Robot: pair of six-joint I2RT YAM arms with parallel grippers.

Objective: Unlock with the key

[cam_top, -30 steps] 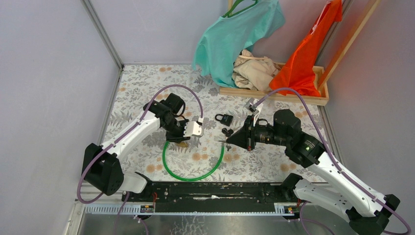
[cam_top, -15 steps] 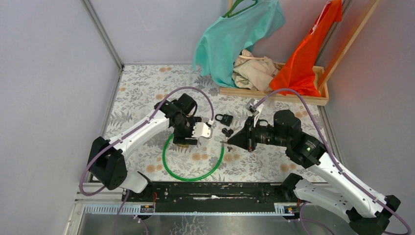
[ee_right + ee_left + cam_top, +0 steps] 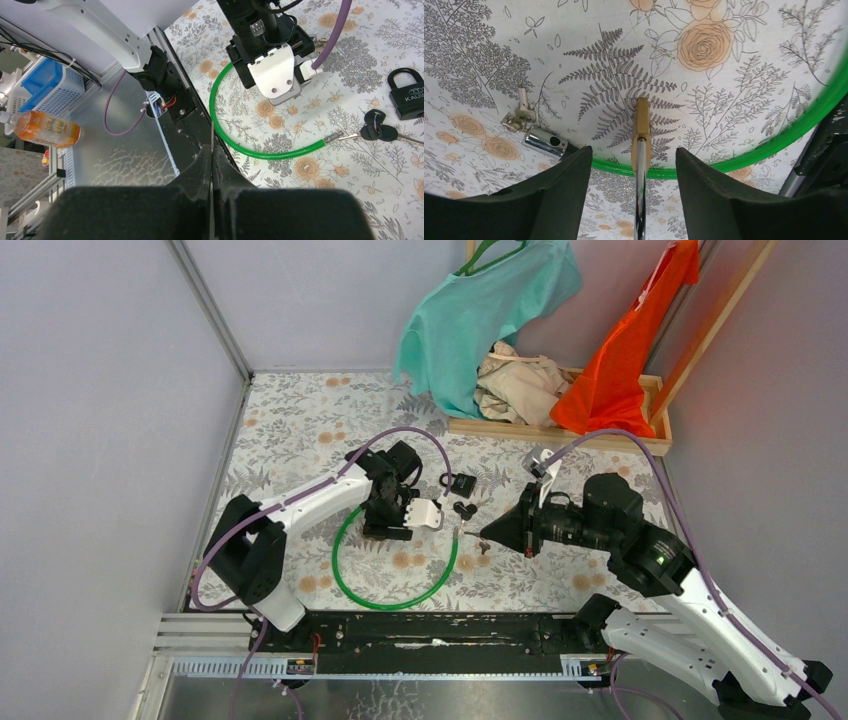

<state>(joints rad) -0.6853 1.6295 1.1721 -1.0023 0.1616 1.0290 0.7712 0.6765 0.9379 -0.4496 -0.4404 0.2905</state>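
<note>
The brass padlock shows edge-on between my wide-open fingers, so it comes next between the fingers of my left gripper, which lowers, tilts flatter and closes across the brass body (image 3: 642,131).
My left gripper (image 3: 386,530) hangs open over the green cable loop (image 3: 395,585). In the left wrist view its jaws (image 3: 634,152) stand wide apart, with a brass padlock (image 3: 642,125) and its chrome shackle seen edge-on between them, touching neither finger. The cable's chrome end (image 3: 544,143) lies at the left there. My right gripper (image 3: 487,533) is shut on a thin metal key (image 3: 212,142), its blade pointing at the left gripper. A black padlock (image 3: 462,483) and black-headed keys (image 3: 465,510) lie between the arms, and both show in the right wrist view (image 3: 406,92) (image 3: 377,131).
A wooden tray (image 3: 560,432) with teal, beige and orange clothes stands at the back right. The black rail (image 3: 430,630) runs along the near edge. Off the table, an orange bottle (image 3: 45,129) and a blue basket (image 3: 47,82) show in the right wrist view.
</note>
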